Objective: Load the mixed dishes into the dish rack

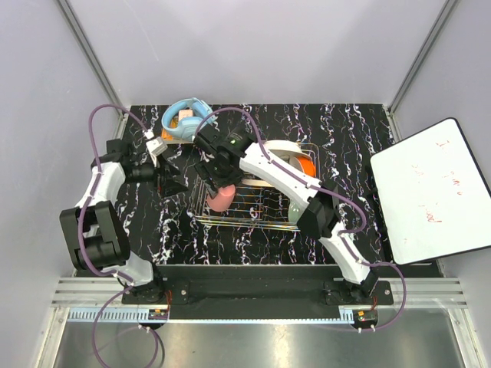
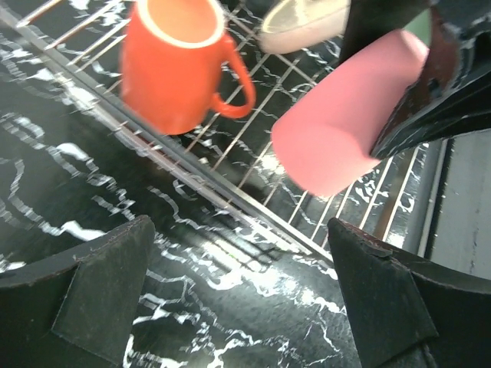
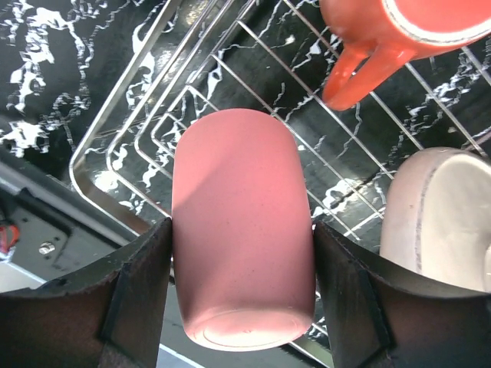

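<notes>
The rack's corner by the orange-red mug's handle is empty. I will lower the pink cup (image 1: 220,198) in my right gripper onto the bare wires there and release it.
My right gripper (image 3: 242,295) is shut on the pink cup (image 3: 242,230), gripping its sides with the base toward the wrist camera. It holds the cup over the near left corner of the silver wire dish rack (image 3: 192,84). The orange-red mug (image 3: 391,34) lies in the rack beyond the cup, and a pink-and-cream dish (image 3: 441,218) sits beside it. In the top view the cup (image 1: 220,198) hangs at the rack's (image 1: 253,209) left end under the right gripper (image 1: 217,184). My left gripper (image 1: 178,176) is open and empty over the table just left of the rack, and its wrist view shows the mug (image 2: 180,65) and cup (image 2: 341,130).
Blue headphones (image 1: 186,117) lie on an orange object at the back left, behind the rack. A white board (image 1: 430,195) leans at the right edge of the black marbled table (image 1: 345,138). Grey walls close in the left, back and right sides.
</notes>
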Robot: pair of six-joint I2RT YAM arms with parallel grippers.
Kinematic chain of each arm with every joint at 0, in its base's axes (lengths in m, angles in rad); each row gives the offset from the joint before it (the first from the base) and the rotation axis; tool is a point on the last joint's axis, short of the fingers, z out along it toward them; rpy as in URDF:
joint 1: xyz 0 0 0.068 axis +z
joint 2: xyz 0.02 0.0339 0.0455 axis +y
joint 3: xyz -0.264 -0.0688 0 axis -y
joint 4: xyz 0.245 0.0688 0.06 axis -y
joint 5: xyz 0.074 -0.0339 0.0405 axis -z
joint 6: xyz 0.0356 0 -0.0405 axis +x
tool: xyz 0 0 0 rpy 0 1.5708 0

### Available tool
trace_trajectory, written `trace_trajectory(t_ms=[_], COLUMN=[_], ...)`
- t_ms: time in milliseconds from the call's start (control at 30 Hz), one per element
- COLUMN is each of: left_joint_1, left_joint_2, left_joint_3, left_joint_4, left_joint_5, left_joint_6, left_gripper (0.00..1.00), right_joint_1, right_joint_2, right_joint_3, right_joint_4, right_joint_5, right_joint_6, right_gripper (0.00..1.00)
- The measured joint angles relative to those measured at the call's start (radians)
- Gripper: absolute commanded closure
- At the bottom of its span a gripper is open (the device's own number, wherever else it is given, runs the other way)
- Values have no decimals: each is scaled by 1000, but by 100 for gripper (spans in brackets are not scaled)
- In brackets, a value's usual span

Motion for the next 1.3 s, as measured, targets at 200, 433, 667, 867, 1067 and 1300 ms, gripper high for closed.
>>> trace_trajectory(t_ms=[200,433,667,867,1067,1300], left_joint_1=[41,41,47,52,53,55], left_joint_2=[0,0,0,0,0,2], left_joint_3=[3,3,1,-3,-3,-3], left_joint_4=[-1,-2,-2,-2,-3,-8], left_joint_5=[0,0,0,0,0,-1], left_joint_6=[0,0,0,0,3,5], left_gripper=[1,1,1,1,1,1], right_joint_1=[17,21,21,21,22,34], right_joint_2=[6,43,100,105,87,73], right_joint_3=[0,0,-2,-32,-72,-99], right_joint_4=[-5,-5,19,79,135,163], right_joint_5=[59,82,106,125,129,150], right_joint_6=[-26,-44,-69,-83,-86,-89], right_gripper=[100,100,100,100,67,4])
